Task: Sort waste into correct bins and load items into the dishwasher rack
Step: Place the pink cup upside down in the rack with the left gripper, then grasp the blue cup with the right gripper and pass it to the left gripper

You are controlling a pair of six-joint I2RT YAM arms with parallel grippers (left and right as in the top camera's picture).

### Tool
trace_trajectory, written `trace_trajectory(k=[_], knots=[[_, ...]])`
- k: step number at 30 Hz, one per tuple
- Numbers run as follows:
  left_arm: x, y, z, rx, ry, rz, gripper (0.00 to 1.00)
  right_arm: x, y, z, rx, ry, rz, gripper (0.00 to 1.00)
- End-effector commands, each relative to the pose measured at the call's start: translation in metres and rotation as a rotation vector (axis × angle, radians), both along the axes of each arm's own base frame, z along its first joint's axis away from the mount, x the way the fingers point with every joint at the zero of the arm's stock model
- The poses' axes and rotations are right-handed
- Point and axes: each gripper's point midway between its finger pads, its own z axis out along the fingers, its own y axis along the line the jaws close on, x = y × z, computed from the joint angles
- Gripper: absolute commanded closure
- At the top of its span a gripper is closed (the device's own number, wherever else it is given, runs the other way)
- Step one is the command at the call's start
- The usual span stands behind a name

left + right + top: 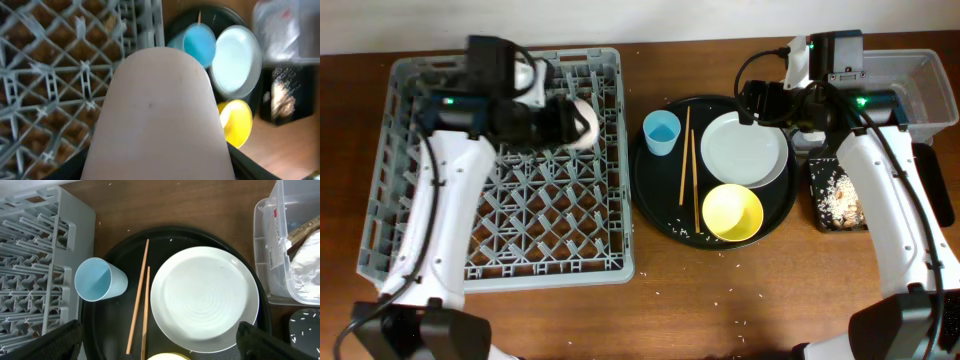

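My left gripper is holding the pink cup [584,124] and next needs to move back and down over the rack's near corner [598,228] beside the round tray to let go of it, because those slots are empty.
My left gripper [552,120] is shut on the pink cup [584,124] and holds it on its side over the back right part of the grey dishwasher rack [500,230]. The pink cup [160,110] fills the left wrist view. My right gripper [754,100] is open and empty above the pale plate [745,150]. The plate [205,300], the blue cup [97,280] and the chopsticks [140,297] lie below it on the round black tray. The yellow bowl [732,212] sits at the tray's front. The clear tub [930,75] holds the napkin [307,270]. The flat black tray [835,195] holds rice and food bits.
The round black tray [655,190] stands just right of the rack. Loose rice grains [720,298] lie on the wooden table in front of it. The rack's edge [45,255] shows at the left of the right wrist view.
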Motion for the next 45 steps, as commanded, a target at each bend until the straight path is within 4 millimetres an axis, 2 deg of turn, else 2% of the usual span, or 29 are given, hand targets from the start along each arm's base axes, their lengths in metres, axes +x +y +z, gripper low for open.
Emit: trace_trajectory(k=[1, 2, 5, 6, 8, 10, 14, 15, 16, 17, 18, 19, 22, 24, 25, 26, 28, 29, 30, 32, 34, 35, 36, 39, 40, 41, 42, 44, 45], knots=[[-0.067, -0.015, -0.029, 0.25, 0.191, -0.146, 0.66, 0.0, -0.003, 0.009, -0.015, -0.024, -0.007, 0.02], [-0.08, -0.017, -0.033, 0.276, 0.233, -0.168, 0.66, -0.001, -0.003, 0.009, -0.015, -0.02, -0.007, 0.02], [-0.097, -0.024, -0.046, 0.303, 0.322, -0.214, 0.66, -0.006, -0.003, 0.004, -0.017, 0.009, -0.007, 0.02], [-0.1, -0.028, -0.057, 0.312, 0.349, -0.23, 0.66, -0.006, -0.003, 0.004, -0.017, 0.011, -0.007, 0.02], [-0.112, -0.036, -0.096, 0.344, 0.444, -0.275, 0.66, -0.009, -0.003, 0.001, -0.017, 0.028, -0.006, 0.02], [-0.113, -0.041, -0.118, 0.358, 0.481, -0.294, 0.66, -0.011, -0.003, -0.001, -0.018, 0.038, -0.006, 0.02], [-0.117, -0.043, -0.145, 0.383, 0.558, -0.313, 0.65, -0.014, -0.003, -0.003, -0.017, 0.052, -0.004, 0.02], [-0.117, -0.042, -0.148, 0.39, 0.557, -0.311, 0.64, -0.014, 0.003, -0.005, -0.015, 0.055, 0.009, 0.01], [-0.115, -0.035, -0.15, 0.433, 0.552, -0.304, 0.49, -0.014, 0.012, -0.008, -0.016, 0.061, 0.032, 0.01], [-0.114, -0.033, -0.15, 0.445, 0.548, -0.302, 0.31, -0.014, 0.023, -0.011, -0.017, 0.064, 0.057, 0.01], [-0.114, -0.033, -0.15, 0.445, 0.547, -0.302, 0.2, -0.013, 0.037, -0.016, -0.019, 0.072, 0.09, 0.01], [-0.113, -0.033, -0.15, 0.445, 0.546, -0.3, 0.17, -0.011, 0.057, -0.027, -0.016, 0.088, 0.12, 0.02], [-0.099, -0.034, -0.145, 0.423, 0.502, -0.276, 0.16, 0.002, 0.087, -0.053, 0.056, 0.141, 0.062, 0.08], [-0.063, -0.04, -0.112, 0.33, 0.389, -0.227, 0.16, 0.011, 0.109, -0.073, 0.063, 0.149, 0.091, 0.15], [-0.032, -0.043, -0.085, 0.258, 0.283, -0.174, 0.2, 0.014, 0.122, -0.087, 0.063, 0.16, 0.108, 0.2], [-0.01, -0.04, -0.072, 0.213, 0.219, -0.108, 0.2, 0.015, 0.133, -0.105, 0.073, 0.196, 0.095, 0.29], [0.011, -0.031, -0.068, 0.181, 0.172, -0.034, 0.24, 0.019, 0.145, -0.135, 0.084, 0.24, 0.078, 0.43], [0.018, -0.025, -0.066, 0.175, 0.152, -0.015, 0.24, 0.022, 0.148, -0.145, 0.089, 0.25, 0.068, 0.5], [0.023, -0.019, -0.065, 0.172, 0.141, -0.001, 0.24, 0.027, 0.148, -0.156, 0.094, 0.258, 0.045, 0.52], [0.026, -0.019, -0.066, 0.17, 0.134, 0.003, 0.24, 0.033, 0.142, -0.159, 0.062, 0.235, 0.019, 0.52], [0.027, -0.019, -0.065, 0.168, 0.126, 0.003, 0.24, 0.037, 0.137, -0.159, 0.037, 0.219, 0.001, 0.61], [0.029, -0.02, -0.064, 0.166, 0.117, 0.004, 0.24, 0.038, 0.137, -0.159, 0.038, 0.218, -0.001, 0.85], [0.031, -0.02, -0.064, 0.166, 0.111, 0.004, 0.24, 0.039, 0.135, -0.158, 0.044, 0.216, -0.004, 0.96], [0.034, -0.02, -0.064, 0.165, 0.1, 0.006, 0.24, 0.039, 0.132, -0.159, 0.047, 0.223, -0.008, 0.96], [0.034, -0.021, -0.063, 0.163, 0.099, 0.005, 0.24, 0.038, 0.139, -0.15, 0.104, 0.226, 0.041, 0.96], [0.034, -0.021, -0.063, 0.153, 0.101, 0.003, 0.25, 0.037, 0.142, -0.122, 0.214, 0.222, 0.106, 0.96], [0.034, -0.027, -0.059, 0.086, 0.098, -0.037, 0.24, 0.038, 0.134, -0.095, 0.298, 0.2, 0.123, 0.96], [0.031, -0.061, -0.021, -0.241, -0.01, -0.292, 0.18, 0.04, 0.113, -0.013, 0.554, 0.042, 0.298, 0.96], [0.031, -0.069, -0.001, -0.353, -0.089, -0.387, 0.03, 0.038, 0.104, 0.021, 0.676, -0.043, 0.407, 0.96]])
